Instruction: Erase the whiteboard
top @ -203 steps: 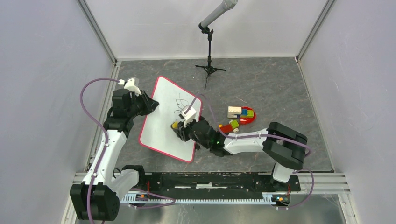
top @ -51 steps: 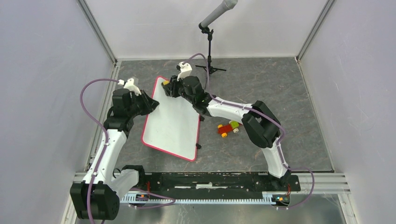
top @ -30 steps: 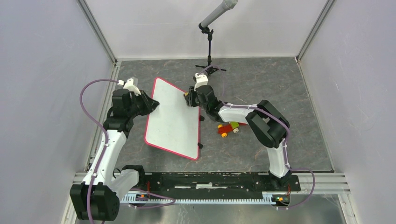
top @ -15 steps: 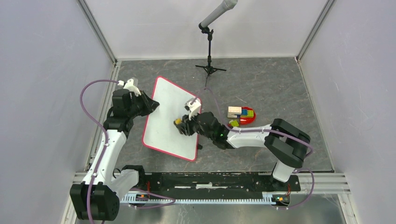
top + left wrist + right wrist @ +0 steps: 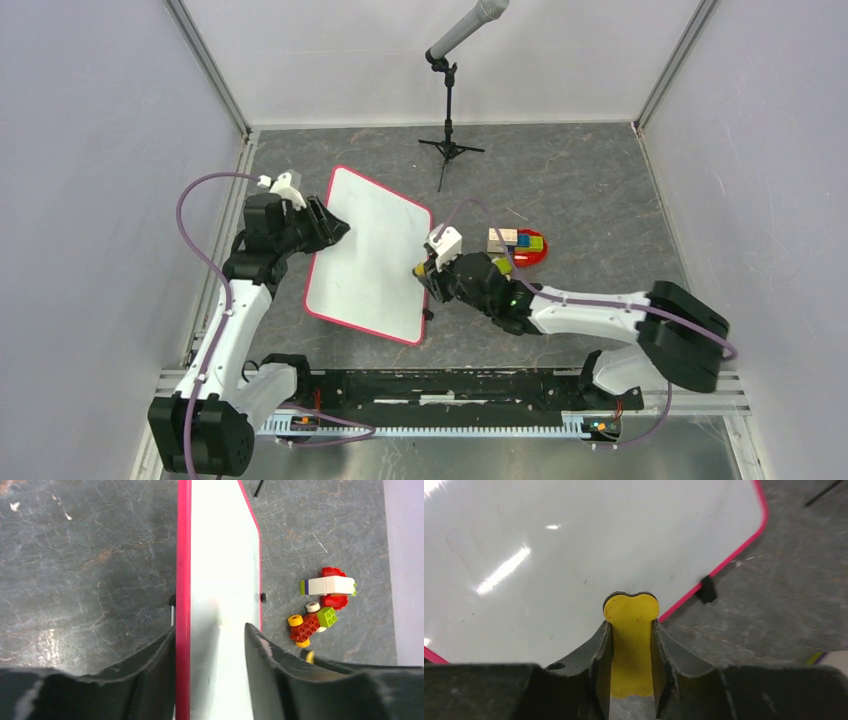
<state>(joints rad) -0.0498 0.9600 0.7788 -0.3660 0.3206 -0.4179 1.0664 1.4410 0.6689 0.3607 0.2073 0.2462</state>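
Observation:
The white side of the whiteboard is already blank. My right gripper will leave the whiteboard next and then lower the eraser to the floor beyond the red plate.
The whiteboard [image 5: 365, 255] lies at centre left, its face blank white inside a red-pink frame. It also shows in the left wrist view [image 5: 220, 570] and the right wrist view [image 5: 574, 545]. My left gripper [image 5: 337, 222] is at the board's left edge. Its fingers stand apart on either side of the red frame [image 5: 183, 580], with a clear gap. My right gripper [image 5: 425, 272] is shut on a yellow eraser [image 5: 631, 630]. It sits at the board's right edge, near a black clip [image 5: 707, 589].
A red plate with coloured bricks [image 5: 515, 245] lies right of the board. A small red brick car [image 5: 310, 625] and a white brick [image 5: 330, 585] show in the left wrist view. A microphone stand [image 5: 448, 100] stands at the back. Enclosure walls close in both sides.
The black handwriting seen earliest is gone. My right gripper swept the eraser from the board's far corner across it and back to its right edge. My left gripper's fingers look more spread.

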